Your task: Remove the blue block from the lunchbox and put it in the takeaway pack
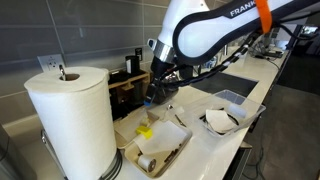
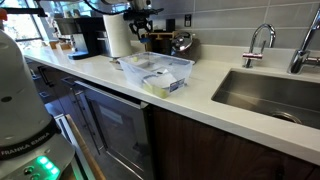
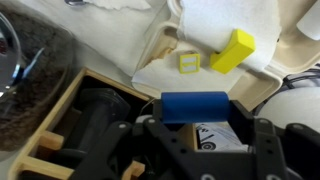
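Observation:
Next, my gripper turns and goes down and toward the paper towel roll to the empty bottom of the takeaway pack beside the yellow piece [image 3: 212, 83], then releases it.
My gripper [image 3: 196, 125] is shut on the dark-blue block [image 3: 195, 107], which fills the gap between the fingers in the wrist view. In an exterior view the gripper [image 1: 152, 96] hangs with the blue block [image 1: 150, 101] above the far edge of the open beige takeaway pack [image 1: 170, 152]. The pack's beige floor [image 3: 158, 58] lies beyond the block in the wrist view. The clear plastic tub with dark inner parts [image 1: 221, 121] stands apart near the counter's front edge. In an exterior view the gripper [image 2: 141, 14] is small and far away.
A yellow piece [image 1: 145, 131] lies in the pack, also seen in the wrist view [image 3: 232, 50] beside a small yellow square [image 3: 188, 63]. A paper towel roll [image 1: 70, 120] stands close by. A wooden rack [image 3: 60, 130], a clear greyish tray [image 2: 160, 72] and a sink [image 2: 270, 95] are here.

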You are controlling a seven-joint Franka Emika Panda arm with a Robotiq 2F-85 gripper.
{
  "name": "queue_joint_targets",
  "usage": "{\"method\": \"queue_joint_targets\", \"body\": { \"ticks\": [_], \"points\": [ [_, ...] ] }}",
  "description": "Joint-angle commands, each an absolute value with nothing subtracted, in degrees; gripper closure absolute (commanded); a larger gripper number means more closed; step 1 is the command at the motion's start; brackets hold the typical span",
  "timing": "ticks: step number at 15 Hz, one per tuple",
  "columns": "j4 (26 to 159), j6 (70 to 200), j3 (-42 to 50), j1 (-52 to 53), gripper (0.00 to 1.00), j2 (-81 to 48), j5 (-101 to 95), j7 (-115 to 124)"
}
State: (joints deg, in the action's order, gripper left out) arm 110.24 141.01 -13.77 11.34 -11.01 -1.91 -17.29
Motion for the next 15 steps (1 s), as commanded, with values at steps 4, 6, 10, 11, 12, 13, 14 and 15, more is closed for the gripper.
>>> {"method": "queue_joint_targets", "body": {
  "ticks": [4, 6, 10, 11, 12, 13, 14, 15],
  "points": [
    [100.4, 141.8, -18.0, 11.3, 0.59, -23.5, 0.1, -31.2],
    [98.3, 141.7, -19.0, 10.9, 0.59, -25.6, -0.6, -35.8],
    [94.6, 140.5, -20.2, 10.5, 0.59, -29.1, -0.7, -44.3],
    [93.9, 140.3, -20.5, 10.3, 0.59, -30.0, -0.4, -46.6],
    [93.5, 140.1, -20.8, 10.1, 0.59, -30.6, -0.2, -48.6],
    [93.1, 139.9, -21.3, 9.9, 0.59, -31.2, 0.4, -50.5],
    [92.9, 139.8, -21.3, 9.8, 0.59, -31.7, 0.4, -51.8],
    [92.6, 139.5, -21.4, 9.8, 0.59, -32.1, 0.6, -52.8]
  ]
}}
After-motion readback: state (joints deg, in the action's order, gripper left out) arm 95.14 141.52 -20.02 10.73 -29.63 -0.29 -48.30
